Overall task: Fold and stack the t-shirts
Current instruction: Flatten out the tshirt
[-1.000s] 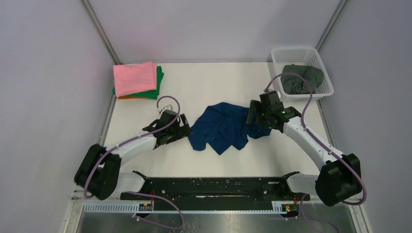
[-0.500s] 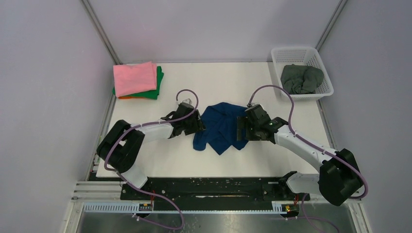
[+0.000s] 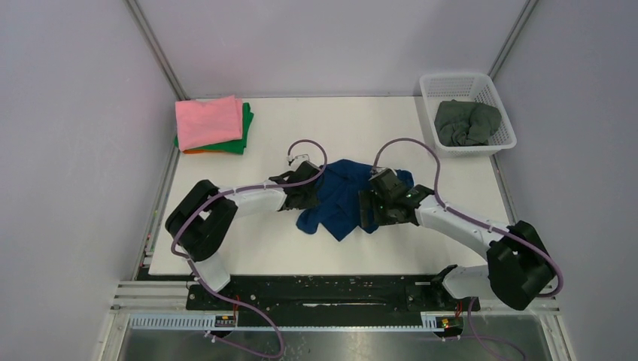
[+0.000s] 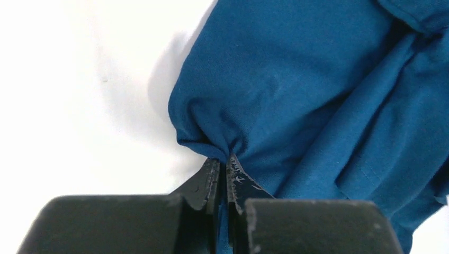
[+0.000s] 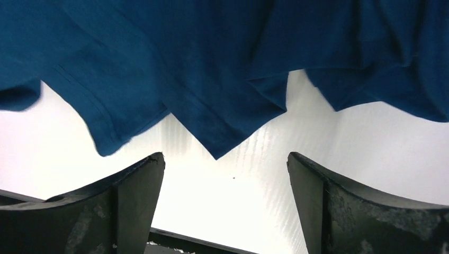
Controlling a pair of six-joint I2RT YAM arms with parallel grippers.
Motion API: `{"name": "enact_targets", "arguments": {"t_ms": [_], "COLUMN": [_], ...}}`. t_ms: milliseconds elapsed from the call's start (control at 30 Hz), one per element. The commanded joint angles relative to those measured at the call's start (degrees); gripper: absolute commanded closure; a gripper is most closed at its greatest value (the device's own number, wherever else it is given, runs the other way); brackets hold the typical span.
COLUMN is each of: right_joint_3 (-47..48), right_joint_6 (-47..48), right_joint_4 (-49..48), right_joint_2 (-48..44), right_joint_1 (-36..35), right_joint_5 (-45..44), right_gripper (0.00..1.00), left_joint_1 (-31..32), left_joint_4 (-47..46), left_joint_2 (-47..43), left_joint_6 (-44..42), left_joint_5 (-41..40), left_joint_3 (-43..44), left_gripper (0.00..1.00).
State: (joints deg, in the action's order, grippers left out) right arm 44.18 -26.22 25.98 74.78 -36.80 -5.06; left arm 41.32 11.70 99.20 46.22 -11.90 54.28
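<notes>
A pointed corner of the navy t-shirt's hem (image 3: 370, 230) (image 5: 217, 132) sticks out toward the gap between the open fingers, so the right gripper should move down onto it next and close.
A crumpled navy blue t-shirt (image 3: 342, 197) lies mid-table between both arms. My left gripper (image 3: 310, 197) is at its left edge, shut on a pinched fold of the navy cloth (image 4: 212, 138); the gathered fabric puckers right at my left gripper (image 4: 223, 160). My right gripper (image 3: 367, 209) sits at the shirt's right side, open; in its wrist view the navy hem (image 5: 217, 132) hangs just beyond my right gripper (image 5: 225, 161), with bare table between the fingers. A pink t-shirt (image 3: 208, 120) tops a folded pile over green (image 3: 242, 139) and orange (image 3: 197, 150) ones at the back left.
A white mesh basket (image 3: 500, 101) stands at the back right corner holding a dark grey-green t-shirt (image 3: 466, 122). Grey walls close in the table on the left, back and right. The black rail (image 3: 323, 289) with the arm bases runs along the near edge.
Both arms moved inward onto the navy shirt. My left gripper closed on the shirt's left edge. My right gripper slid left and nearer along the shirt, still open.
</notes>
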Motion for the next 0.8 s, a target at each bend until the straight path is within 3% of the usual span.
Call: {"name": "enact_targets", "arguments": {"t_ms": [0, 233, 567, 767], "right_joint_3": [2.02, 6.66, 8.41, 9.82], "right_joint_6": [2.25, 1.26, 3.06, 2.50], "right_joint_4": [-0.39, 0.14, -0.10, 0.05], "right_joint_2": [5.32, 14.31, 15.08, 18.72], "right_joint_1": [-3.78, -4.84, -8.84, -9.76], "right_joint_5": [0.92, 0.51, 1.27, 1.30], "right_gripper": [0.08, 0.18, 0.19, 0.19], "left_joint_1": [-0.19, -0.19, -0.20, -0.21], "left_joint_4": [8.81, 8.47, 8.88, 11.06], "left_joint_2": [-3.02, -9.83, -12.51, -14.94], "left_joint_6": [-0.02, -0.14, -0.55, -0.49], "left_joint_5": [-6.90, -6.39, -4.43, -4.55], "left_joint_3": [-2.08, -5.83, -6.47, -6.42], "left_gripper": [1.00, 1.00, 1.00, 0.90]}}
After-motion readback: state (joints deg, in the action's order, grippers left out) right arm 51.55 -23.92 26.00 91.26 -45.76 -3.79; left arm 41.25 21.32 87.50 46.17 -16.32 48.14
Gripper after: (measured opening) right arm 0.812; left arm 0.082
